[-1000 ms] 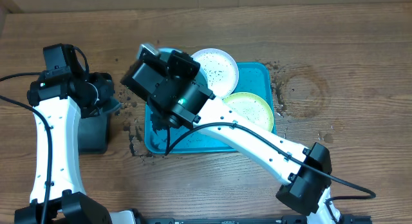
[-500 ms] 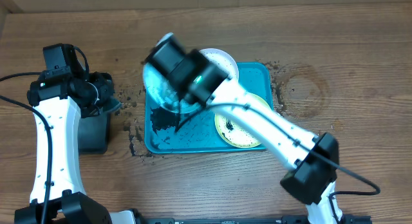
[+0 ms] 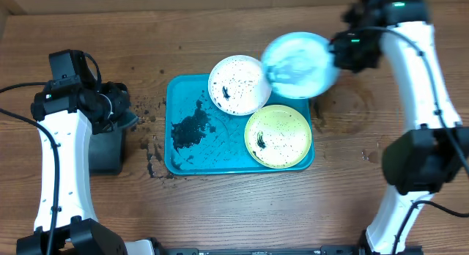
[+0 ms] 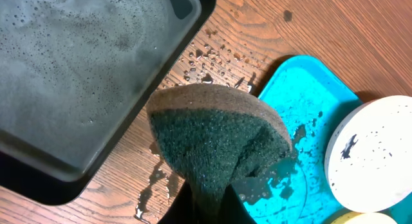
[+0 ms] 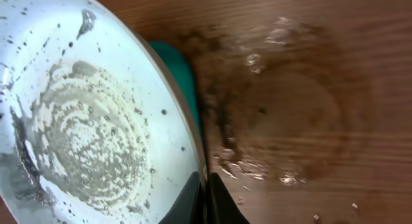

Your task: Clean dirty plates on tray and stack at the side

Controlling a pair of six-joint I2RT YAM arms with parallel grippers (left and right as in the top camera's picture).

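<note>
The light teal plate should be lowered by my right gripper onto the wet ring right beside the tray, since the wood there is clear of plates.
The teal-blue tray lies mid-table with a patch of dark dirt on its left half. On it rest a white-rimmed plate at the top edge and a lime-rimmed plate at the right, both speckled. My right gripper is shut on the rim of the light teal plate, which hangs blurred above the tray's top right corner. In the right wrist view this plate shows soapy streaks, pinched by the gripper. My left gripper is shut on a dark green sponge left of the tray.
A black-rimmed grey tray sits under the left arm, holding foamy water. Dirt crumbs and water drops lie on the wood between it and the teal tray. A wet ring marks the table to the right of the teal tray.
My right arm has swung from over the tray's left half up and to the right, carrying the light teal plate. The white and lime plates now show fully. The left arm is still.
</note>
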